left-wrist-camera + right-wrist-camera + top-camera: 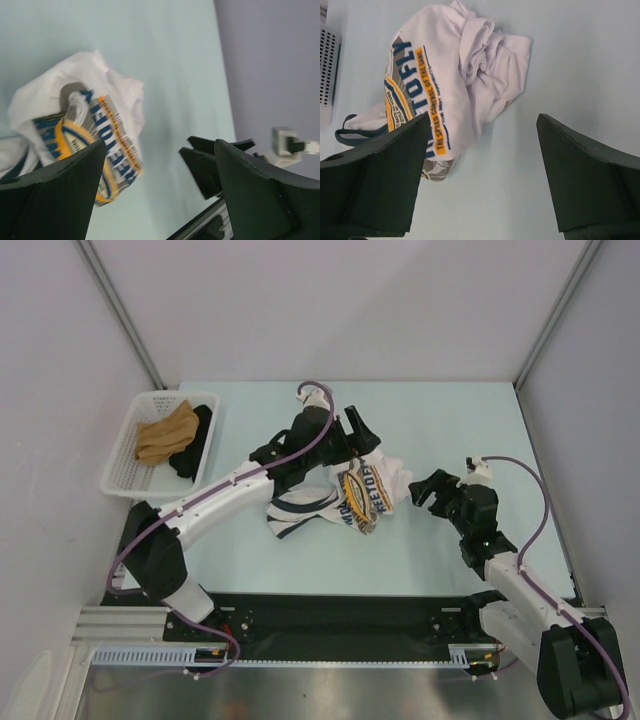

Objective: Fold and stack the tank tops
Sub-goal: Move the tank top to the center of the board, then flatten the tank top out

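The heap's white bunched end lies below my right gripper and to its left in the top view, so the gripper lowers outward and over onto it next.
One tank top lies crumpled in a heap mid-table, white with a blue-and-orange lettered print facing up and navy trim at its left end. My left gripper hovers over the heap's far edge, open and empty. In the left wrist view the tank top lies beyond the left gripper, apart from the fingers. My right gripper sits just right of the heap, open, nothing between its jaws. In the right wrist view the tank top lies ahead of the right gripper.
A white mesh basket stands at the table's left, holding a tan cloth and a black cloth. Its corner shows as the basket in the right wrist view. Grey walls enclose the table on three sides.
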Robot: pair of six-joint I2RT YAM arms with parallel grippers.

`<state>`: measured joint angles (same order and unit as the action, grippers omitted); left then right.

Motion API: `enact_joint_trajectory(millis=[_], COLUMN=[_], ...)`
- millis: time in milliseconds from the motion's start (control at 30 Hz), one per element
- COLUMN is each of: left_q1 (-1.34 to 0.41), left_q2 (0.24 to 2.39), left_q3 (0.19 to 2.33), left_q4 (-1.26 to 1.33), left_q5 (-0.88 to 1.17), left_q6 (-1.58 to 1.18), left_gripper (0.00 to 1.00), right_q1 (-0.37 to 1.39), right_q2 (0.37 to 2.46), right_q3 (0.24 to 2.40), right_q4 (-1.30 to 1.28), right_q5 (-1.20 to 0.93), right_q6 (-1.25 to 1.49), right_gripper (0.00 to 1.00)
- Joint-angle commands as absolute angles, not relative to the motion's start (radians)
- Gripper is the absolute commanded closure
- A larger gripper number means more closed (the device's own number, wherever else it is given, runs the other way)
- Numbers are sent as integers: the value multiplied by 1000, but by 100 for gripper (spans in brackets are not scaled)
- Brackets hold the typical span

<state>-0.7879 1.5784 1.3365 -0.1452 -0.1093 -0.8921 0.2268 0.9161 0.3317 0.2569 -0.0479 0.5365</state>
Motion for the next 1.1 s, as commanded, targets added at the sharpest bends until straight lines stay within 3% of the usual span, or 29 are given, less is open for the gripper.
enact_joint_trajectory(millis=[0, 200, 300, 400, 533, 633, 833, 900, 933, 1000, 1033, 1067], left_q1=[-752, -723, -709, -704, -704, -704, -706, -706, -706, -706, -706, -706], left_q2=[1542, 1461, 1411, 1399, 1488, 1555, 1626, 1628, 1623, 1614, 1611, 1606], left_q3=[1411, 1293, 1204, 1129, 1118, 1121, 1115, 1106, 1089, 1071, 1060, 1058], left_q4=[-284, -402, -426, -433, -448, -410, -371, -367, -351, -327, -312, -305], left_q5=[-58, -220, -258, -284, -252, -219, -192, -193, -192, -169, -163, -155], left_q6=[-735, -603, -549, -480, -437, -437, -407, -408, -407, -397, -391, -381], left_gripper=[6, 6, 7, 9, 23, 28, 29, 29, 29, 28, 28, 28], right_q1=[230, 232, 238, 241, 242, 236, 245, 242, 241, 242, 242, 238], right_q2=[891, 1008, 1116, 1204, 1267, 1389, 1646, 1736, 1759, 1789, 1786, 1776], right_q3=[310, 360, 422, 527, 612, 710, 1004, 1067, 1089, 1121, 1123, 1111], right_q4=[238, 247, 258, 180, 153, 141, 7, -55, -73, -101, -109, -120], right_q5=[29, 9, -81, -65, -2, -2, -35, -35, -34, -35, -32, -28], right_q6=[512, 496, 480, 492, 512, 525, 531, 532, 534, 525, 525, 523], right_gripper=[9, 11, 25, 25, 24, 24, 21, 28, 42, 59, 79, 89])
